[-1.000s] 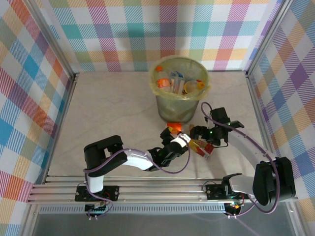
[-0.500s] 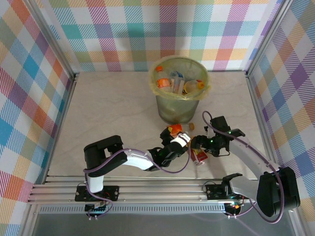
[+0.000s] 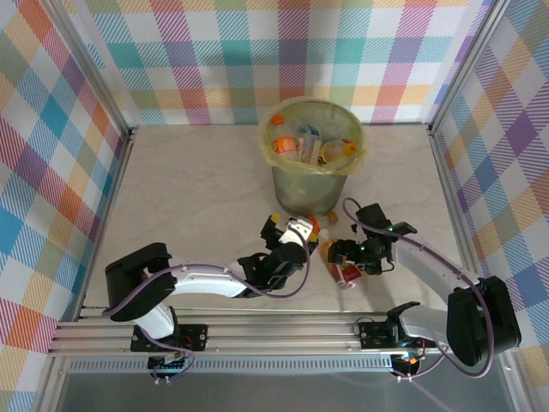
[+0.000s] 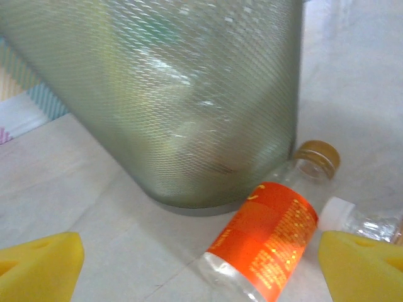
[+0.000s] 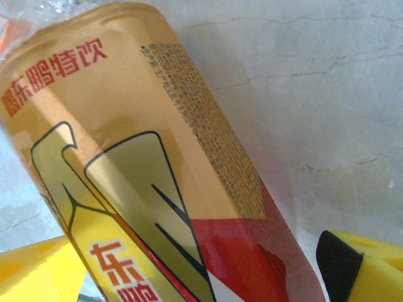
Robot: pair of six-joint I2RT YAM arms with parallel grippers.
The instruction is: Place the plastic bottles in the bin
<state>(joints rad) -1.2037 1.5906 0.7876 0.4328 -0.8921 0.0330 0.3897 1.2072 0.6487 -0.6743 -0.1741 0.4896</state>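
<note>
The clear bottle is there for my right gripper to move along, away from my base, toward the upper end of its gold label, before it needs to turn.
The bin, pale green with a yellowish liner, holds several plastic bottles. My left gripper is open just in front of the bin's wall. An orange-labelled bottle with a gold cap lies between its yellow fingertips, beside a white-capped bottle. My right gripper is open and straddles a gold, yellow and red labelled bottle lying on the table; a gap shows at its right finger.
The checked walls and metal frame posts close in the marble-look table on three sides. The rail carrying both arm bases runs along the near edge. Both grippers work close together right below the bin.
My left arm has stretched out, its gripper shifting left and up toward the bin's base. The right gripper moved left and down over the red and yellow bottle, which slid nearer.
</note>
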